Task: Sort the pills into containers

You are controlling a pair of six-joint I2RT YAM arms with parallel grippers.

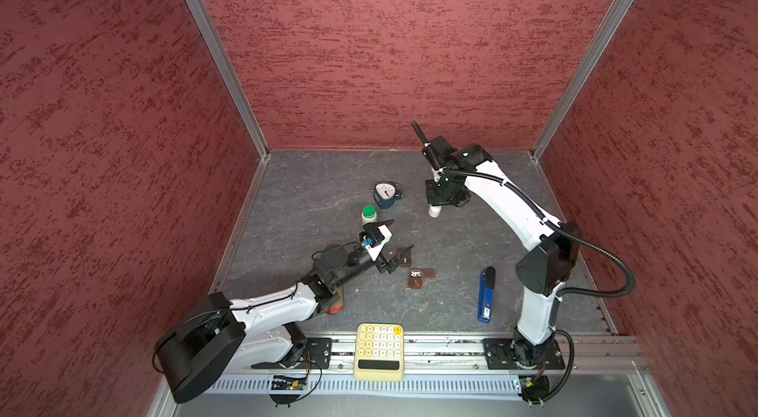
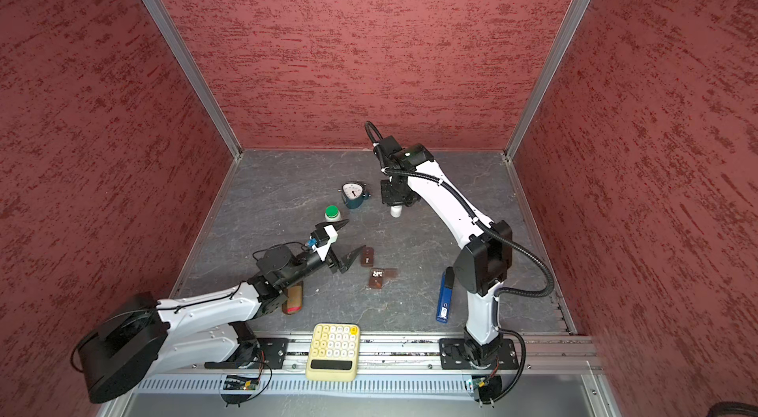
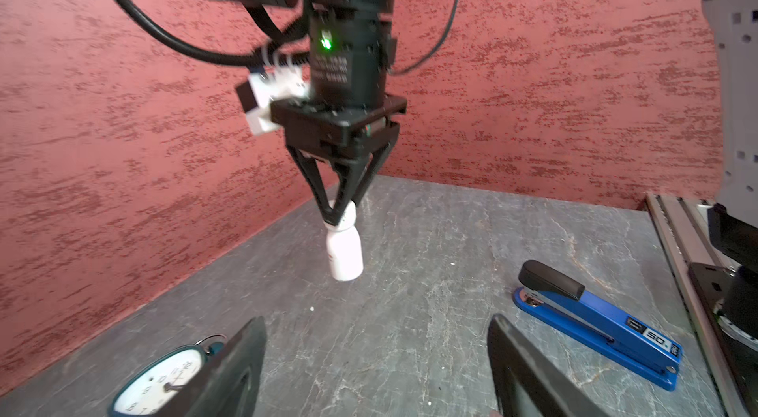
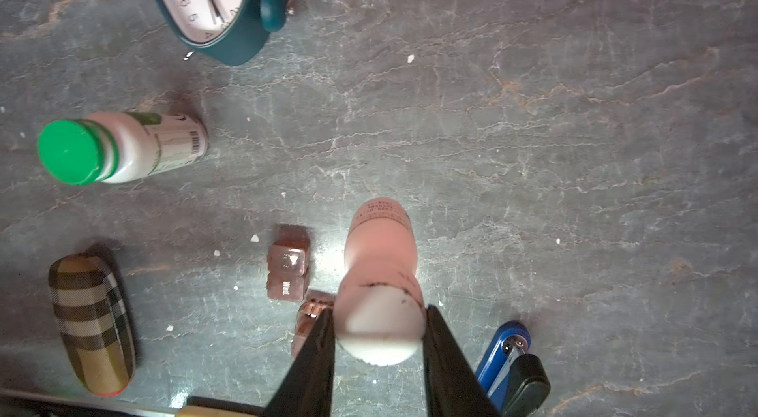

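My right gripper goes down next to stand the small white bottle (image 4: 379, 267) upright and release its cap, since open tabletop (image 4: 427, 113) beside the alarm clock lies below.
The containers lie as two dark brown pieces on the grey table: one (image 1: 405, 258) right by my left gripper's lower finger, the other (image 1: 415, 278) nearer the front with a lid flipped open and white pills (image 1: 416, 272) in a cell. Both pieces (image 4: 287, 267) (image 4: 307, 318) show in the right wrist view. Small white specks dot the table. My left gripper (image 1: 401, 235) (image 3: 377, 370) is open and empty. My right gripper (image 1: 435, 205) (image 4: 379, 312) is shut on the cap end of a small white bottle (image 3: 344, 255) (image 4: 379, 267), held above the table.
A teal alarm clock (image 1: 385, 193) and a green-capped white bottle (image 1: 369, 214) stand behind the left gripper. A blue stapler (image 1: 486, 296) lies at the right, a yellow calculator (image 1: 379, 349) on the front rail, and a plaid case (image 2: 293, 298) under the left arm.
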